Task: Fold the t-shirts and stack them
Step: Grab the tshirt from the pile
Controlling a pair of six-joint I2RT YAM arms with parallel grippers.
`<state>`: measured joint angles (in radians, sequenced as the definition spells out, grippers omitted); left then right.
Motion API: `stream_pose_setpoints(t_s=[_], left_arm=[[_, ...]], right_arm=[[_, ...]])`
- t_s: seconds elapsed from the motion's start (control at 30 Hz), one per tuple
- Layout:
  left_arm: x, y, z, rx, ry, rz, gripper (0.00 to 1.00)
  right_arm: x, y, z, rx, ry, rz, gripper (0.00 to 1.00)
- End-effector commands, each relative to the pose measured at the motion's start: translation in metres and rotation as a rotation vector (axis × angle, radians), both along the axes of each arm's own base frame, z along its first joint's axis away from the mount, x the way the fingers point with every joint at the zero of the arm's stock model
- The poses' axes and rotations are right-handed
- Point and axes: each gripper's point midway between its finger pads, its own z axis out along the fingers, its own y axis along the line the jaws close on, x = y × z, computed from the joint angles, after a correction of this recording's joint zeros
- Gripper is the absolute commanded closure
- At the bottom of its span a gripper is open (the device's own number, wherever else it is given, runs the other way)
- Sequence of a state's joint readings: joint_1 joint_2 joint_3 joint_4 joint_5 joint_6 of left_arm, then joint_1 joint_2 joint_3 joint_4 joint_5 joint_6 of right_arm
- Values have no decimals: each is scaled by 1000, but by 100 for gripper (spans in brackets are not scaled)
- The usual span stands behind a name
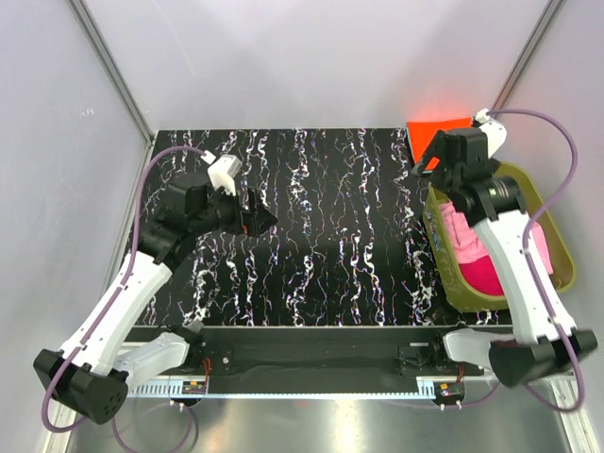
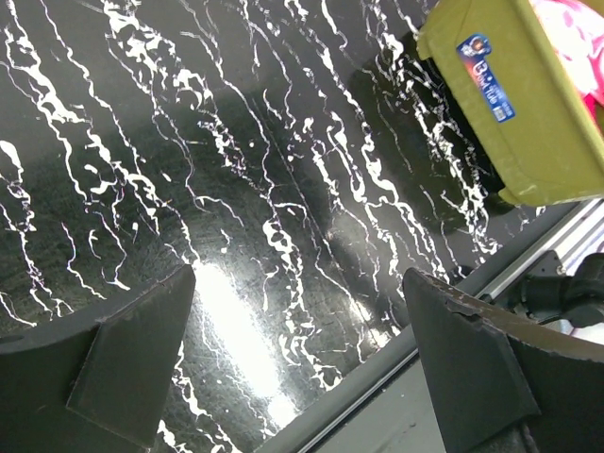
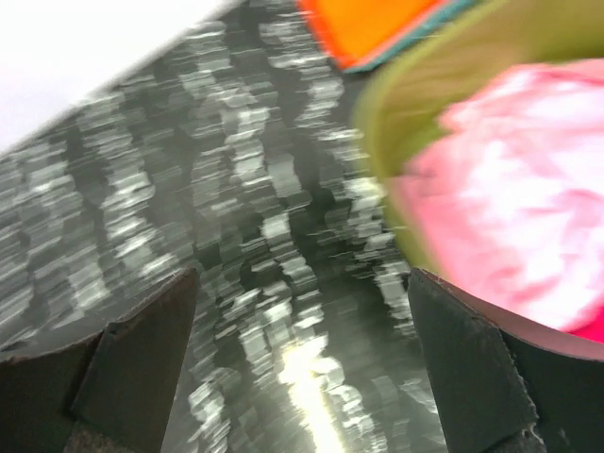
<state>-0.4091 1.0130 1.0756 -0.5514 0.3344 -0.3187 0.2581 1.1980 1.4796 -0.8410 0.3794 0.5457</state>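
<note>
My right gripper goes to the right in the top view and lowers past the tub's rim next, because the light pink t-shirt [image 1: 464, 236] [image 3: 517, 184] lies down inside.
A folded bright orange t-shirt [image 1: 431, 135] lies at the table's far right corner; it also shows in the right wrist view [image 3: 373, 24]. A light pink t-shirt [image 1: 458, 229] and a magenta t-shirt [image 1: 483, 274] lie crumpled in the olive-green tub [image 1: 559, 247]. The pink one shows in the right wrist view [image 3: 514, 208], blurred. The blue t-shirt lies under the orange one, only its edge showing. My right gripper [image 1: 432, 168] is open and empty above the tub's far left corner. My left gripper [image 1: 264, 217] is open and empty over the bare table, left of centre.
The black marbled table [image 1: 321, 236] spreads between the arms. The tub stands at its right edge, seen also in the left wrist view [image 2: 514, 104] with a blue label. White walls close in the back and sides.
</note>
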Motion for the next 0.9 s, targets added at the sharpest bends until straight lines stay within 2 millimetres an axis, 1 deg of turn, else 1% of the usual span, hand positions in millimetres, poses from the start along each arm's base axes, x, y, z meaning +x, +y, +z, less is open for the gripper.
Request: stream_pose_setpoints(t_s=[0.0,0.03,0.1,0.13,0.17,0.27,0.3,0.37,0.4,0.43,0.53,0.57,0.6,0.63,0.67,0.73,0.77,0.83,0.87], left_arm=[[8,-1,11,-24,-93,4,1],[7,-2,8,-29,-90,0,1],[7,-5,4,-42,-78,-11,1],[6,-7,4,-47,-72,-16,1],[6,-9,3,-55,-63,-21,1],[5,-15,2,-68,-42,-46,1],[5,-18,1,-71,-31,-57,1],[6,-19,2,-77,-27,-59,1],[6,-19,0,-76,-21,-58,1],[7,-19,0,-77,-18,-52,1],[10,-17,-3,-75,-4,-28,1],[9,-18,-4,-79,3,-26,1],[10,-18,-6,-78,9,-25,1],[11,-19,-7,-78,17,-25,1],[12,-18,-8,-77,20,-20,1],[13,-19,-12,-72,30,-18,1],[14,-19,-12,-72,32,-18,1],[15,-20,-14,-69,37,-21,1],[15,-20,-14,-67,36,-24,1]], right_arm=[[-6,-76,-22,-247,146,-293,0],[-5,-102,-35,-266,208,-382,0],[-5,-123,-48,-254,260,-445,0],[-5,-135,-61,-251,303,-480,0],[-11,-158,-71,-234,339,-555,0],[-16,-180,-99,-179,409,-641,1],[-19,-193,-104,-165,415,-691,2],[-20,-204,-119,-155,450,-726,4],[-23,-214,-124,-142,458,-756,5],[-20,-218,-134,-118,478,-754,9],[-23,-229,-158,-75,527,-779,10],[-27,-229,-168,-65,548,-781,11],[-27,-230,-173,-51,551,-782,11],[-22,-231,-179,-28,536,-772,12],[-23,-229,-187,-16,547,-765,12],[-20,-230,-198,-1,546,-760,13],[-21,-231,-203,-1,556,-762,14],[-20,-233,-212,-1,563,-766,16],[-18,-233,-214,0,557,-766,18]])
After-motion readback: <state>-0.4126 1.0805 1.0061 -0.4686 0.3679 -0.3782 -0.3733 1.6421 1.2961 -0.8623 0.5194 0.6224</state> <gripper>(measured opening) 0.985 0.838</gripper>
